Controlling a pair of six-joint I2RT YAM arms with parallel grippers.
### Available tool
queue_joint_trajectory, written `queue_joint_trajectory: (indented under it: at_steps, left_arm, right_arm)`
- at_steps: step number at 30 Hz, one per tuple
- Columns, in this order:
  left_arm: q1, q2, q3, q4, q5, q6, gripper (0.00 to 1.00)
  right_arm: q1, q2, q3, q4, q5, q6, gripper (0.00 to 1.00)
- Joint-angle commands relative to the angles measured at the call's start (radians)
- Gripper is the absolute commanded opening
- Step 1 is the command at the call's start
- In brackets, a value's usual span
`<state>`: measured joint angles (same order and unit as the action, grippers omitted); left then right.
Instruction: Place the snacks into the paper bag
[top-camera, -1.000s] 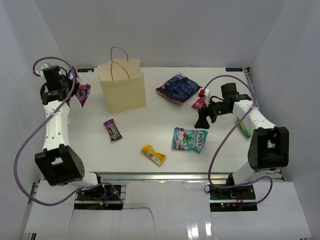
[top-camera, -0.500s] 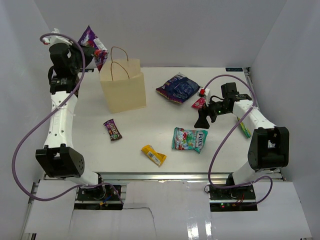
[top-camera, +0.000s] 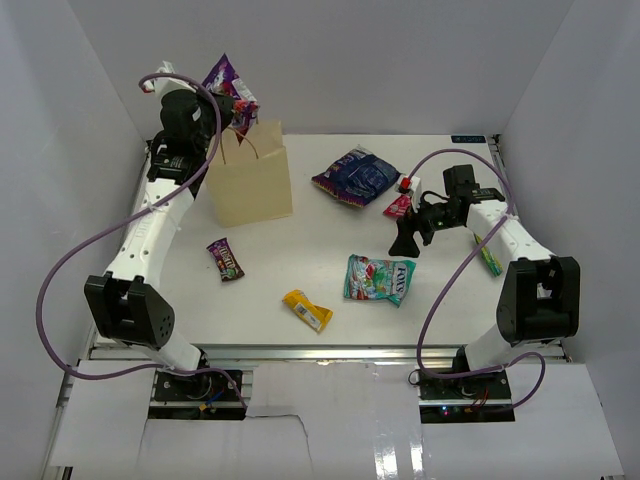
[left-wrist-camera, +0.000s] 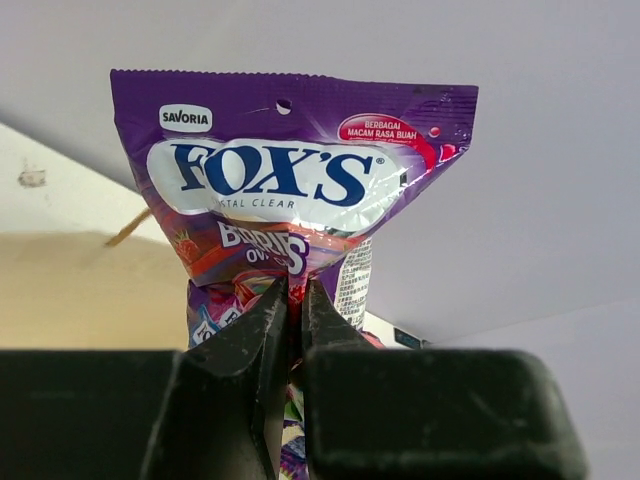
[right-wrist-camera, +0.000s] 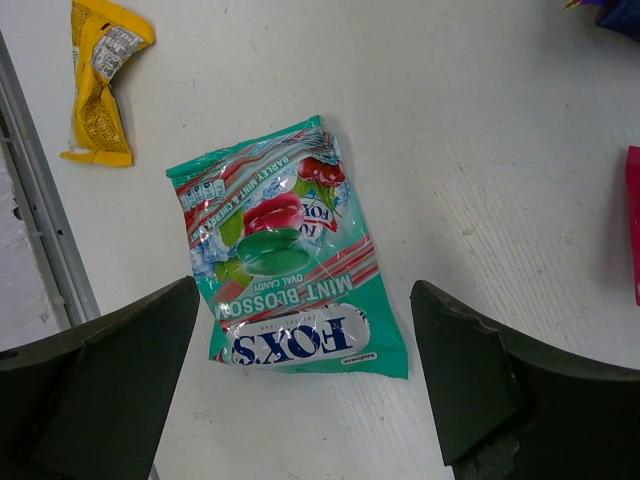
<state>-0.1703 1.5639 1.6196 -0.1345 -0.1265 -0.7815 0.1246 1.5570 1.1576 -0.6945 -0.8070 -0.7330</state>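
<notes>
I should next lower my left gripper toward the bag's opening and let go of the purple Fox's candy packet, because the packet is still hanging above the cream paper bag.
My left gripper is shut on a purple Fox's candy packet, holding it in the air just above the open top of the cream paper bag. In the left wrist view the jaws pinch the packet at its middle, with the paper bag below at the left. My right gripper hangs open over the teal-green candy bag; in its own view that bag lies flat between the spread fingers. A yellow bar lies near the front.
On the table lie a large dark blue-purple bag, a red-pink pouch, a dark purple bar and a green-yellow packet by the right arm. White walls close in three sides. A metal rail runs along the front edge.
My left arm has carried the purple packet from the air left of the paper bag, up and rightward, to above the bag's top. The right arm has stayed still.
</notes>
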Motion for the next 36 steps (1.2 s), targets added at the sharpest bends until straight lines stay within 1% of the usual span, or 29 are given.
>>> queue_joint_trajectory:
  at_steps: [1,5,6,10,15,16,17,19,20,22,24,30,32,33,34,35,36]
  left_arm:
    - [0.005,-0.064,-0.024,0.099,-0.075,-0.021,0.00]
    - [0.005,-0.094,-0.078,0.127,-0.082,-0.024,0.00]
    - [0.005,-0.099,-0.089,0.157,-0.079,-0.027,0.00]
    - [0.005,-0.126,-0.142,0.157,-0.052,-0.061,0.00]
    - [0.006,-0.183,-0.273,0.167,-0.048,-0.094,0.00]
    - [0.005,-0.189,-0.285,0.170,-0.048,-0.097,0.04]
    - [0.005,-0.192,-0.296,0.171,-0.045,-0.101,0.16]
    - [0.005,-0.196,-0.296,0.165,-0.044,-0.098,0.33]
    - [0.006,-0.196,-0.293,0.161,-0.042,-0.094,0.48]
    - [0.005,-0.189,-0.280,0.154,-0.038,-0.082,0.58]
    - [0.006,-0.188,-0.276,0.153,-0.032,-0.075,0.65]
    - [0.005,-0.192,-0.276,0.154,-0.016,-0.050,0.69]
    - [0.006,-0.209,-0.277,0.162,-0.015,-0.015,0.71]
    - [0.006,-0.215,-0.276,0.165,-0.013,0.010,0.73]
    - [0.008,-0.225,-0.273,0.165,-0.013,0.066,0.76]
    - [0.006,-0.247,-0.270,0.161,-0.016,0.102,0.78]
    - [0.006,-0.261,-0.267,0.151,-0.019,0.141,0.79]
  right_arm:
    - [-0.006,-0.032,0.004,-0.017,-0.012,-0.002,0.92]
    - [-0.006,-0.032,0.002,-0.014,-0.021,-0.002,0.92]
    - [-0.006,-0.031,0.001,-0.014,-0.021,-0.002,0.92]
    - [-0.006,-0.031,-0.004,-0.014,-0.018,-0.002,0.92]
    - [-0.006,-0.026,-0.003,-0.016,-0.020,-0.002,0.92]
    - [-0.006,-0.025,-0.003,-0.017,-0.021,-0.003,0.92]
    - [-0.005,-0.022,0.001,-0.020,-0.023,-0.008,0.92]
    - [-0.005,-0.014,0.005,-0.033,-0.026,-0.016,0.92]
    - [-0.005,-0.011,0.007,-0.037,-0.027,-0.017,0.92]
    - [-0.003,-0.003,0.016,-0.040,-0.031,-0.022,0.92]
    - [-0.002,0.008,0.027,-0.042,-0.032,-0.019,0.93]
    - [0.013,0.040,0.066,-0.036,-0.021,0.024,0.97]
    - [0.023,0.061,0.088,-0.008,0.005,0.088,1.00]
    - [0.027,0.077,0.093,0.018,0.023,0.131,1.00]
    - [0.038,0.084,0.105,0.048,0.087,0.247,1.00]
    - [0.047,0.109,0.117,0.071,0.115,0.288,0.96]
    - [0.062,0.123,0.132,0.060,0.139,0.309,0.96]
